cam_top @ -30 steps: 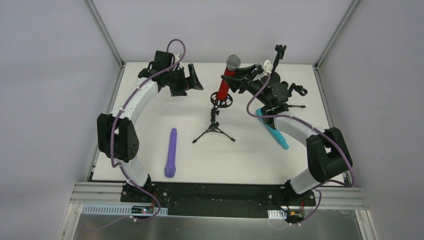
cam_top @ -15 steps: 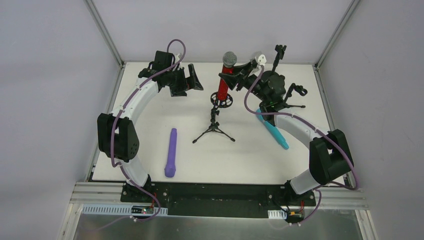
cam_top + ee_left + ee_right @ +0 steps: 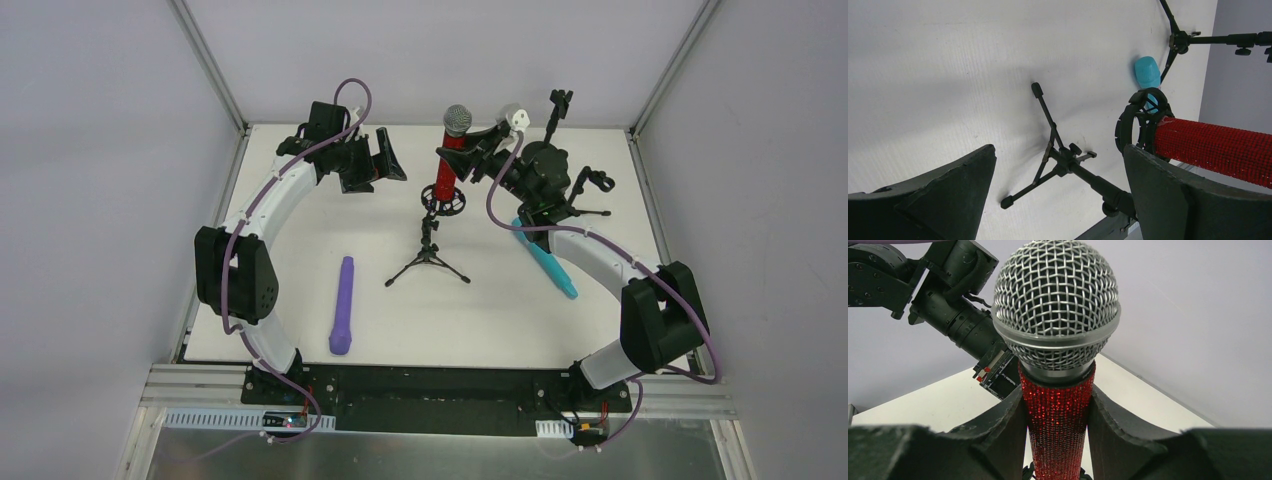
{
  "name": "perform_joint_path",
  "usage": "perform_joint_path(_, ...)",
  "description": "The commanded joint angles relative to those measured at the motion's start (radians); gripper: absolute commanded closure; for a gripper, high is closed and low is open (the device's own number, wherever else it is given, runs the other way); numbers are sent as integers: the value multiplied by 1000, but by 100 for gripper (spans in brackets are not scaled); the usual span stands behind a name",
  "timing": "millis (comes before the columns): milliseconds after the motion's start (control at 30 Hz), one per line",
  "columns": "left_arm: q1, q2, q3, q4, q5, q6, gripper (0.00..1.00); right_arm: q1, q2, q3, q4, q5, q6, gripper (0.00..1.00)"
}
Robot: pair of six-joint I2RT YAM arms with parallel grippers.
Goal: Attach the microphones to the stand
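The red microphone's lower end only just reaches the ring clip, so the right gripper next needs to push the microphone down into the ring clip (image 3: 443,197) and then release the microphone's body.
The red microphone (image 3: 451,155) with a grey mesh head stands nearly upright, its lower end at the ring clip (image 3: 443,197) of the black tripod stand (image 3: 428,258). My right gripper (image 3: 468,155) is shut on its red body; in the right wrist view both fingers (image 3: 1003,440) press the body (image 3: 1060,430) just below the head. My left gripper (image 3: 386,160) is open and empty to the left of the stand. In its view the stand (image 3: 1058,155), clip (image 3: 1135,122) and red body (image 3: 1213,150) show. The purple microphone (image 3: 343,305) lies front left. The cyan microphone (image 3: 548,262) lies under my right arm.
A second black stand (image 3: 592,195) with clips stands at the back right, behind my right arm; it also shows in the left wrist view (image 3: 1198,39). Metal frame posts (image 3: 205,60) rise at the table's back corners.
My right gripper has shifted slightly left and back with the red microphone, bringing it more upright over the ring clip. The left arm has not moved.
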Motion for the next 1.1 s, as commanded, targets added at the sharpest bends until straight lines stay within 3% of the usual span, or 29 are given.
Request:
perform_joint_path(0,11,-2,34,2,33,-8,1,10,10,-21,-161,-18,-29,100)
perform_joint_path(933,11,1,35,1,31,-5,1,6,70,72,-381,-25,-40,100)
perform_joint_path(1067,11,0,35,2,35,-7,1,7,46,36,-333,-12,-54,100)
